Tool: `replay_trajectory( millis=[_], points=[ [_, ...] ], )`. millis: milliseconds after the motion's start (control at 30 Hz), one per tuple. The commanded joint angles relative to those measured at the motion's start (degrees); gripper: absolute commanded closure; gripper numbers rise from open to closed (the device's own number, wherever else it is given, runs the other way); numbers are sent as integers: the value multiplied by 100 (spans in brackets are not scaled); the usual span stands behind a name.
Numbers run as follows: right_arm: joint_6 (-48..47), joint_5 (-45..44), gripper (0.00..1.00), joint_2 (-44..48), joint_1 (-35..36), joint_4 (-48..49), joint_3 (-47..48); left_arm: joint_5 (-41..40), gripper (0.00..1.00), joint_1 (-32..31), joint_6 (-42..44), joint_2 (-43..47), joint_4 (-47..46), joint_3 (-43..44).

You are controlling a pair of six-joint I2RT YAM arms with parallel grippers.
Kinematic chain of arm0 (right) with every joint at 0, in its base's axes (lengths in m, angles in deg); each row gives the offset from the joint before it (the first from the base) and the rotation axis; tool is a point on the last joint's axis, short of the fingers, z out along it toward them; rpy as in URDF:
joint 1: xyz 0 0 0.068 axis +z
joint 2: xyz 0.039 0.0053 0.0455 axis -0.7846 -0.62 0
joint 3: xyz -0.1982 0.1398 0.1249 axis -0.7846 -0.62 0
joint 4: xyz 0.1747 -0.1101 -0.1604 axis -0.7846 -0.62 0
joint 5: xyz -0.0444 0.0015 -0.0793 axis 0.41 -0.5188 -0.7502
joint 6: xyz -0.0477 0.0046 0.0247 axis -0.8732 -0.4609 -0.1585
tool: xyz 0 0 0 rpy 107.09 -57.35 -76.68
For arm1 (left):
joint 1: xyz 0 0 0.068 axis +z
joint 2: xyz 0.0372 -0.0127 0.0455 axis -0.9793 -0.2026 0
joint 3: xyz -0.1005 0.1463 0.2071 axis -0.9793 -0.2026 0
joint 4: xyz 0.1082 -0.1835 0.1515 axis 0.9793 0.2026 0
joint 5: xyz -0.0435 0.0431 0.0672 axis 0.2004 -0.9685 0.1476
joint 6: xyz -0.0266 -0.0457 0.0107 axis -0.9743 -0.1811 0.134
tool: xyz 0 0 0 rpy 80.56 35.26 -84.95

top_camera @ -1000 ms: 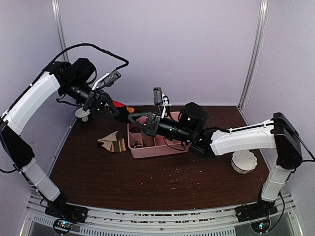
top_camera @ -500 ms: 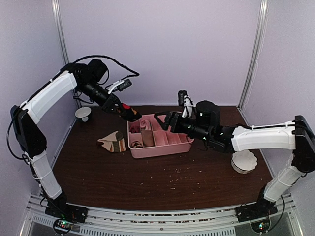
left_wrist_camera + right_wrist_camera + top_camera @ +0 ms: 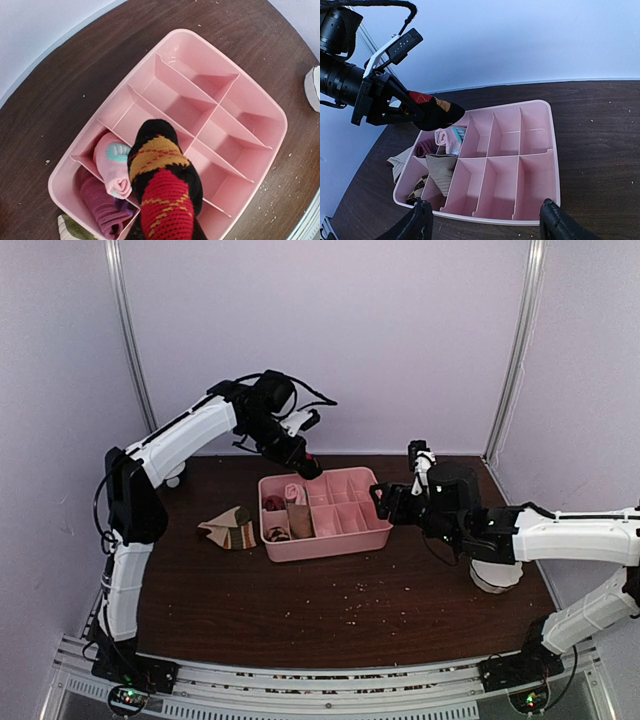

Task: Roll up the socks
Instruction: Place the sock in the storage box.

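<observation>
I need to lower my left gripper next into the empty section of the tray beside the pink sock (image 3: pixel 319 490) (image 3: pixel 129 119) and then release it, because that section is below it and to its right in the top view.
A rolled black sock (image 3: pixel 162 190) with red and orange diamonds is held in my left gripper (image 3: pixel 306 464), which is shut on it. It hangs over the back-left compartments of the pink tray (image 3: pixel 350 538); in the right wrist view the sock (image 3: pixel 439 114) sticks out past the left fingers (image 3: pixel 395 107). A beige-tan striped sock (image 3: pixel 228 528) lies crumpled on the table left of the tray. My right gripper (image 3: pixel 384 503) stands open and empty at the tray's right end, its fingertips (image 3: pixel 422 220) just outside the tray's wall.
The tray's (image 3: pixel 552 150) left compartments hold a pink sock (image 3: pixel 451 139), a maroon one (image 3: pixel 102 210), a grey one (image 3: pixel 440 172) and a patterned one. A white bowl (image 3: pixel 497 572) sits under the right arm. A small white cup (image 3: pixel 172 478) stands at the back left.
My left arm swung right, carrying the black sock from the back left to over the tray. The right gripper opened and drew back right, off the tray's left side.
</observation>
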Motion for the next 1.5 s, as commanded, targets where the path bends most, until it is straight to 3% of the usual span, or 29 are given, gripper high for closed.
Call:
replay_trajectory(
  millis=[0, 333, 967, 1467],
  points=[
    [68, -247, 28, 53, -37, -111, -180, -658, 100, -158, -691, -220, -580, 316],
    [175, -99, 32, 36, -72, -70, -354, -1361, 100, -342, -1018, -912, -669, 429],
    [348, 166, 36, -82, -191, 74, -630, -789, 100, -424, -1110, -1599, -813, 595],
    [562, 408, 39, -245, -202, 334, -766, -340, 100, -415, -994, -1549, -1217, 649]
  ],
)
